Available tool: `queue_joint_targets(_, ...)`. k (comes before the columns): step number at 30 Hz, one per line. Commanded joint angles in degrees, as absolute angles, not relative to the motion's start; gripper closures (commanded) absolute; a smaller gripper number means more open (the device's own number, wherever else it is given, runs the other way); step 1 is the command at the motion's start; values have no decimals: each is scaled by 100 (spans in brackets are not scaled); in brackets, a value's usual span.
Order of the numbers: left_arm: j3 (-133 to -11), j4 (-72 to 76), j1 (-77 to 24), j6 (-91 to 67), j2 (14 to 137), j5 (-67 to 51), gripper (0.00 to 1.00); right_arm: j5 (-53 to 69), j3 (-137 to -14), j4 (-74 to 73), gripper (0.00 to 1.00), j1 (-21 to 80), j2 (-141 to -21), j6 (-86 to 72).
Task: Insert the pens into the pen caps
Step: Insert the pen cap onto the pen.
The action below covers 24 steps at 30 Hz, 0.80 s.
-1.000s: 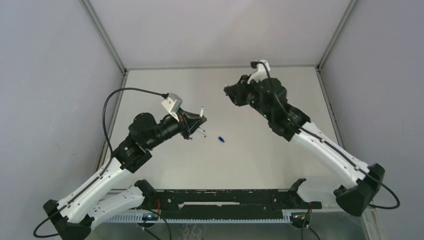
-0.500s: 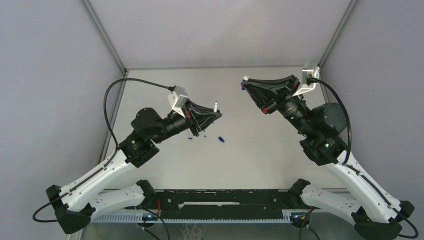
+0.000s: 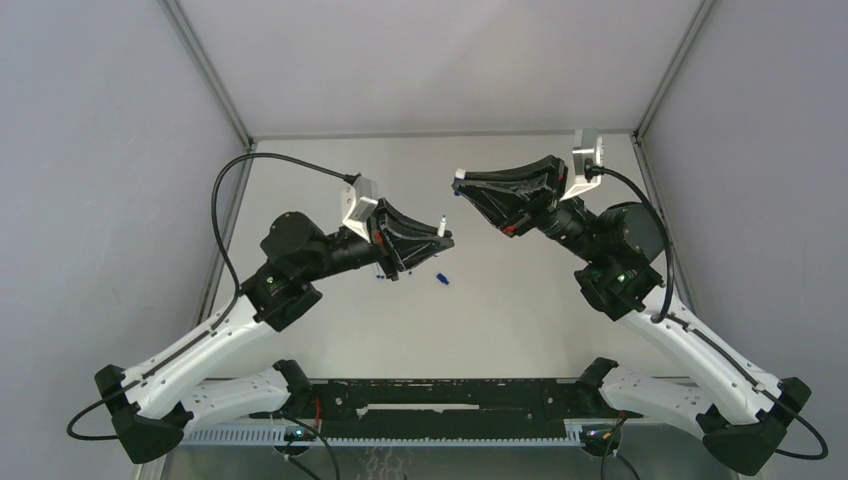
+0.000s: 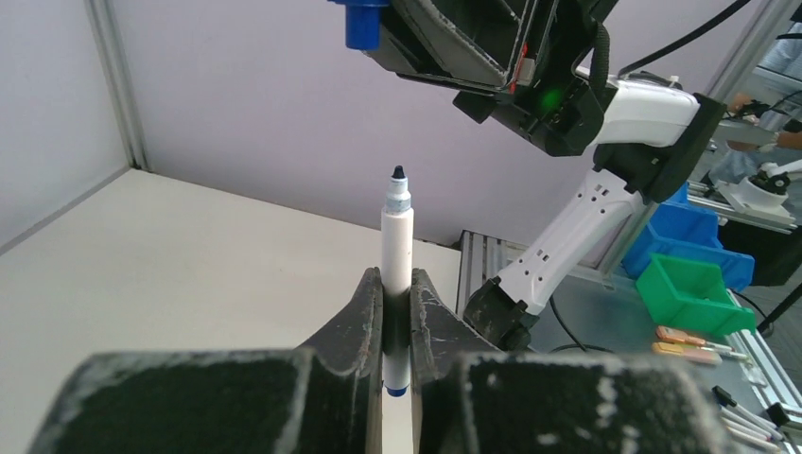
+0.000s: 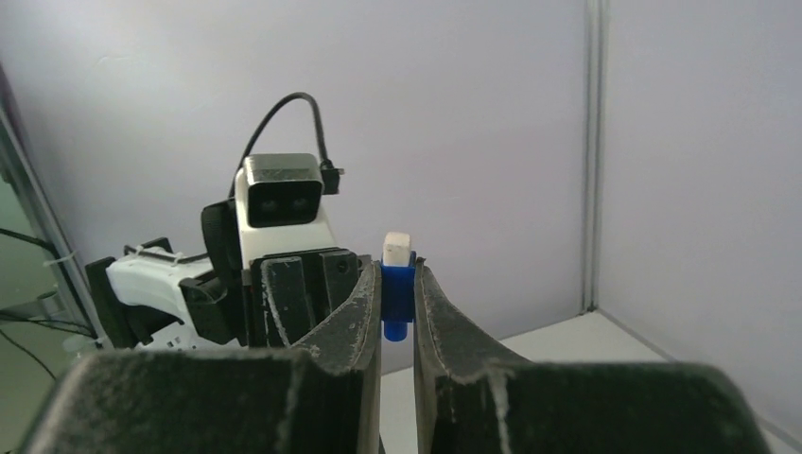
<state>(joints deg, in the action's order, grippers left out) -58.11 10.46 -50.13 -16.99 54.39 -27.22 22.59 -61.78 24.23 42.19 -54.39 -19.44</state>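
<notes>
I will next move my right gripper to the left in the top view, lower its cap onto the pen's upturned tip (image 3: 443, 218), which stands below it, and then let go.
My left gripper (image 3: 440, 236) is shut on a white pen (image 4: 397, 236) that stands upright between the jaws, its dark tip up and a blue end showing below. My right gripper (image 3: 462, 182) is shut on a blue pen cap (image 5: 397, 298) with a white end. In the top view the two grippers face each other above the table's middle, the cap (image 3: 459, 181) a short gap up and right of the pen's tip (image 3: 441, 220). The left wrist view shows the cap (image 4: 364, 24) above and a little left of the pen, not touching it.
A loose blue cap (image 3: 440, 278) lies on the table (image 3: 520, 300) below the grippers. Another small blue piece (image 3: 380, 277) shows beside the left gripper, mostly hidden by it. Grey walls close the table on three sides. Green and blue bins (image 4: 695, 284) stand beyond the table's edge.
The right arm has swung round and its gripper has moved left with the cap, now pointing at the left gripper. The left gripper has moved right with the pen.
</notes>
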Motion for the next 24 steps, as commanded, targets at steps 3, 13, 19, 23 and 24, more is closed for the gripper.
queue_joint_targets(3,-6136,1349,-5071,-1793,5415,-2962,100,2740,-6214,3084,100,4361,-5462,-1980)
queue_joint_targets(13,-6126,1381,-5072,-1792,5396,-2938,100,3104,-6213,3035,100,4445,-5606,-2025)
queue_joint_targets(19,-6113,1388,-5071,-1771,5360,-2929,100,3146,-6214,3024,100,4465,-5681,-2043)
queue_joint_targets(23,-6083,1385,-5072,-1766,5322,-2876,100,3177,-6214,3018,100,4480,-5708,-2042)
queue_joint_targets(24,-6076,1390,-5076,-1761,5309,-2849,100,3181,-6214,3009,100,4479,-5712,-2047)
